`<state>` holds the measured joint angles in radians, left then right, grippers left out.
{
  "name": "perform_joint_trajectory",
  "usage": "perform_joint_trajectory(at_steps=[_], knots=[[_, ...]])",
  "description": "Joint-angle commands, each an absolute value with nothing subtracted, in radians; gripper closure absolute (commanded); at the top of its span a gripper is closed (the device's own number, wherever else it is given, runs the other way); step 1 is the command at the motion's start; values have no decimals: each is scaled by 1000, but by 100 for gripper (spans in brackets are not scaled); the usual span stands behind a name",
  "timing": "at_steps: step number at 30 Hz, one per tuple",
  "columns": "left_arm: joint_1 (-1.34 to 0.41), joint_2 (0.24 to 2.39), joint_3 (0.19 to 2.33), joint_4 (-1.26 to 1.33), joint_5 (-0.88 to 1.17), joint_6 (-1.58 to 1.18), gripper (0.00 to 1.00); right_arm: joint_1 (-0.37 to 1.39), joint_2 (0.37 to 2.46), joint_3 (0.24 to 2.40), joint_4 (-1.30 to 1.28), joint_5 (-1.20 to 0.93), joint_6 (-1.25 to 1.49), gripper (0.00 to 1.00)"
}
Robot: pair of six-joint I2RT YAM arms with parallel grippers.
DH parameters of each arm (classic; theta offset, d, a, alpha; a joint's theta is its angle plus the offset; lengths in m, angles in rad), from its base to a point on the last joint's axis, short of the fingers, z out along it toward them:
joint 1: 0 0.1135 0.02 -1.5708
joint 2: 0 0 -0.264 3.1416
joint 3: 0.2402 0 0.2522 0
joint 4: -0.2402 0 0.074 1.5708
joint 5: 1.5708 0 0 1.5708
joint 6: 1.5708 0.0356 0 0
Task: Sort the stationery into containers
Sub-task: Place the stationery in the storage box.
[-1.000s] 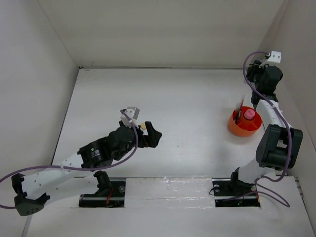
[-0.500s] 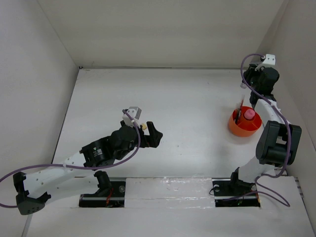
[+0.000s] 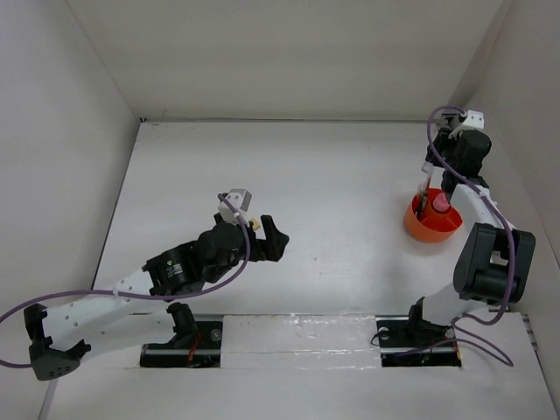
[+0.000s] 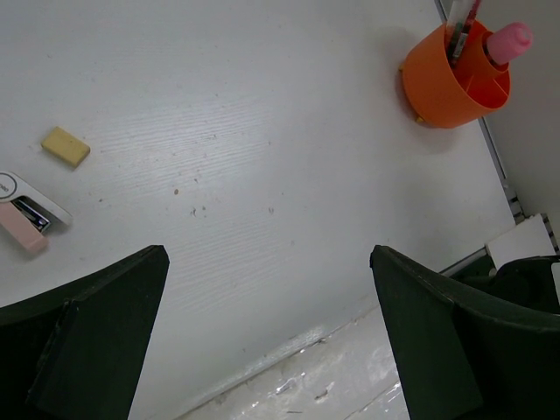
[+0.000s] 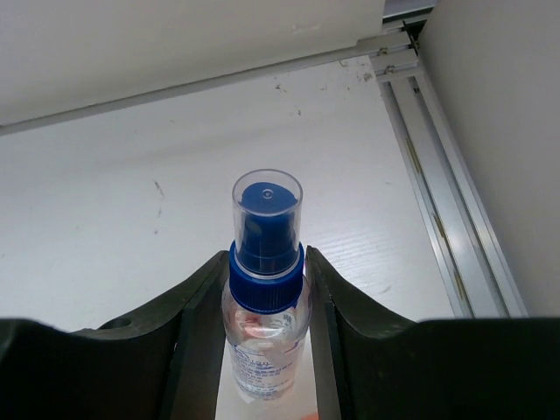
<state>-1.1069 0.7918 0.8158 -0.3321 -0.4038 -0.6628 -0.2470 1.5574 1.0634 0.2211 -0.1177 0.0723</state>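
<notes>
I need to move my right gripper back and down next and let go of the bottle in the orange cup's far part (image 3: 431, 195), because that is below and back from my gripper.
The orange cup (image 3: 432, 224) stands at the right of the table and also shows in the left wrist view (image 4: 451, 79). It holds a pink-capped tube (image 3: 441, 203) and thin pens (image 4: 460, 26). My right gripper (image 5: 267, 273) is shut on a clear blue-capped bottle (image 5: 266, 302), held upright above the table just behind the cup; in the top view the gripper (image 3: 440, 171) is above the cup's far rim. My left gripper (image 4: 267, 254) is open and empty above the table's near middle (image 3: 271, 238). A tan eraser (image 4: 66, 146) and a pink-white piece (image 4: 22, 214) lie to its left.
The side wall and a metal rail (image 5: 442, 188) run close along the right of the cup. The table's near edge with a shiny taped strip (image 4: 324, 350) lies under the left gripper. White walls enclose the table on three sides.
My right gripper has moved left and nearer with the bottle, from the far right corner to over the cup's far rim. The left arm has barely shifted.
</notes>
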Motion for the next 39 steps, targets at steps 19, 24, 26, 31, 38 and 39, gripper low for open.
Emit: perform_joint_trajectory(at_steps=[19,24,26,31,38,39], knots=[[-1114,703,810,-296,-413,-660,0,-244,1430,1025,81,106,84,100],[-1114,703,810,-296,-413,-660,0,-244,1474,1025,106,97,84,100],[-1114,713,810,-296,-413,-660,0,-244,1485,1025,106,97,84,100],[-1114,723,810,-296,-413,-660,0,-244,1494,1014,106,117,84,100],[-1114,723,810,-287,-403,-660,0,-244,1494,996,84,153,84,100],[-1114,723,810,-287,-403,-660,0,-235,1494,996,71,167,84,100]])
